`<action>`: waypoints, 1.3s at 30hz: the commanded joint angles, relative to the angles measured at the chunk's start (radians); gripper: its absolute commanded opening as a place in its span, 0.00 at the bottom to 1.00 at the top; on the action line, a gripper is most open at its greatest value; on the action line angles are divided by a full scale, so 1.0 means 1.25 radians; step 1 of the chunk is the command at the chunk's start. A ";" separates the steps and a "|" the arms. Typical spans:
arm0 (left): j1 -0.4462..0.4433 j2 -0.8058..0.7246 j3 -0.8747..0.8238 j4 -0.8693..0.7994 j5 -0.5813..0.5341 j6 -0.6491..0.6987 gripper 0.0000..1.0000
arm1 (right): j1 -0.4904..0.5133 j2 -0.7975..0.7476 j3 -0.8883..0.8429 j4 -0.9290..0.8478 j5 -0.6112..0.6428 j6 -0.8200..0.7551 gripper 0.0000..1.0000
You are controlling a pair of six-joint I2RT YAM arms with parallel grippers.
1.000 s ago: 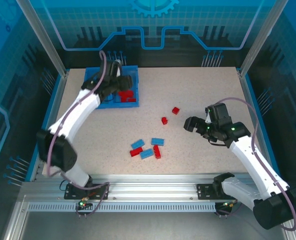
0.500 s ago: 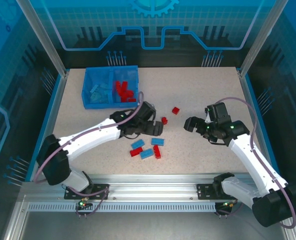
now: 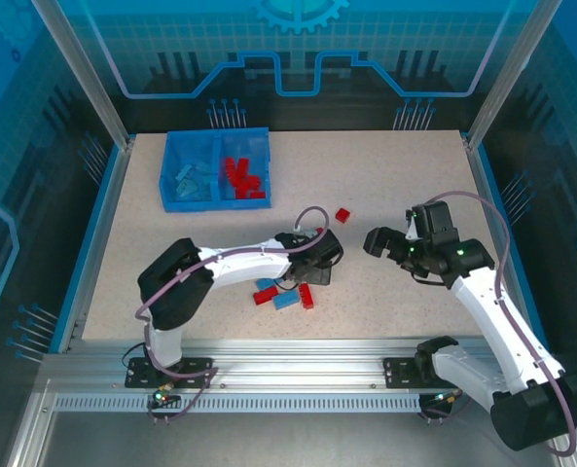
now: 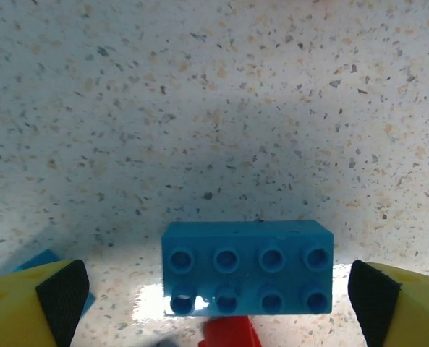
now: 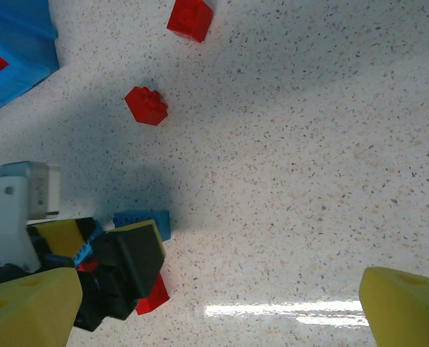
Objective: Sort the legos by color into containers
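My left gripper moves down next and closes on the short ends of the light blue brick [image 4: 247, 269], which lies below it, already between the spread fingertips.
The blue bin [image 3: 168, 182] holds light blue bricks in its left compartment [image 3: 193, 180] and red bricks in its right one [image 3: 244, 178]. My left gripper [image 3: 317, 269] hangs low over the loose cluster. It is open, and its yellow fingertips [image 4: 53, 298] stand wide apart on either side of a light blue brick [image 4: 247, 267], clear of it. A red brick [image 4: 228, 335] lies just in front of that brick. My right gripper [image 3: 378, 240] hovers open to the right, with bare table between its fingertips [image 5: 406, 307].
Loose on the table lie a blue brick [image 3: 267, 283], a red brick [image 3: 265, 296], another blue brick [image 3: 287, 300] and a red brick [image 3: 306, 296]. Two more red bricks [image 5: 190, 17] [image 5: 146, 105] sit farther back. The bin's corner [image 5: 15, 43] shows at upper left.
My left arm swung from the bin down to the loose cluster and now straddles a light blue brick. The right arm barely moved.
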State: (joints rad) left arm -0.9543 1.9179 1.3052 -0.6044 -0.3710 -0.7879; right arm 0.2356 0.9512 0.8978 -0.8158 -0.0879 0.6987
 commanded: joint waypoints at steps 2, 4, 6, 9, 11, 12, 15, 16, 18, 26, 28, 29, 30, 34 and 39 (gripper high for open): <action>-0.006 0.029 0.020 0.007 0.003 -0.041 0.95 | -0.018 -0.012 -0.010 -0.019 -0.015 -0.015 1.00; -0.006 0.041 0.019 0.005 0.001 -0.047 0.92 | -0.019 -0.012 -0.009 -0.020 -0.018 -0.016 1.00; -0.004 0.051 0.015 0.008 -0.004 -0.048 0.87 | -0.020 -0.012 -0.009 -0.020 -0.020 -0.018 1.00; -0.005 0.062 0.011 0.021 0.011 -0.038 0.78 | -0.023 -0.011 -0.006 -0.021 -0.027 -0.018 1.00; -0.005 0.067 0.007 0.028 0.025 -0.039 0.76 | -0.023 -0.012 -0.005 -0.027 -0.030 -0.017 1.00; -0.005 0.068 0.003 0.030 0.029 -0.041 0.74 | -0.023 -0.015 -0.005 -0.030 -0.033 -0.017 1.00; -0.005 0.068 -0.006 0.034 0.031 -0.045 0.66 | -0.023 -0.024 -0.006 -0.035 -0.040 -0.012 1.00; -0.005 0.066 -0.007 0.034 0.029 -0.045 0.64 | -0.023 -0.029 -0.006 -0.035 -0.041 -0.010 1.00; -0.003 0.049 -0.008 0.036 0.025 -0.044 0.59 | -0.023 -0.038 -0.006 -0.032 -0.058 -0.013 1.00; 0.077 -0.139 0.006 0.019 -0.032 0.024 0.57 | -0.009 -0.077 -0.004 0.034 -0.229 -0.057 1.00; 0.125 -0.190 0.018 0.013 -0.045 0.061 0.57 | 0.013 -0.087 0.001 0.062 -0.260 -0.054 1.00; 0.150 -0.209 0.024 0.013 -0.049 0.080 0.57 | 0.025 -0.088 0.007 0.069 -0.263 -0.050 1.00; 0.181 -0.227 0.031 0.016 -0.054 0.105 0.57 | 0.037 -0.088 0.014 0.074 -0.260 -0.044 1.00; 0.349 -0.263 0.074 0.026 -0.045 0.171 0.56 | 0.094 -0.080 0.043 0.074 -0.217 -0.031 1.00; 0.553 -0.194 0.183 0.039 0.022 0.179 0.55 | 0.125 -0.068 0.046 0.064 -0.173 -0.022 1.00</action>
State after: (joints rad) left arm -0.3466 1.6222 1.4605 -0.5537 -0.3851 -0.6083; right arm 0.3725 0.8593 0.9337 -0.7383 -0.3347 0.6559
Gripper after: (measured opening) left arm 0.649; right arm 0.999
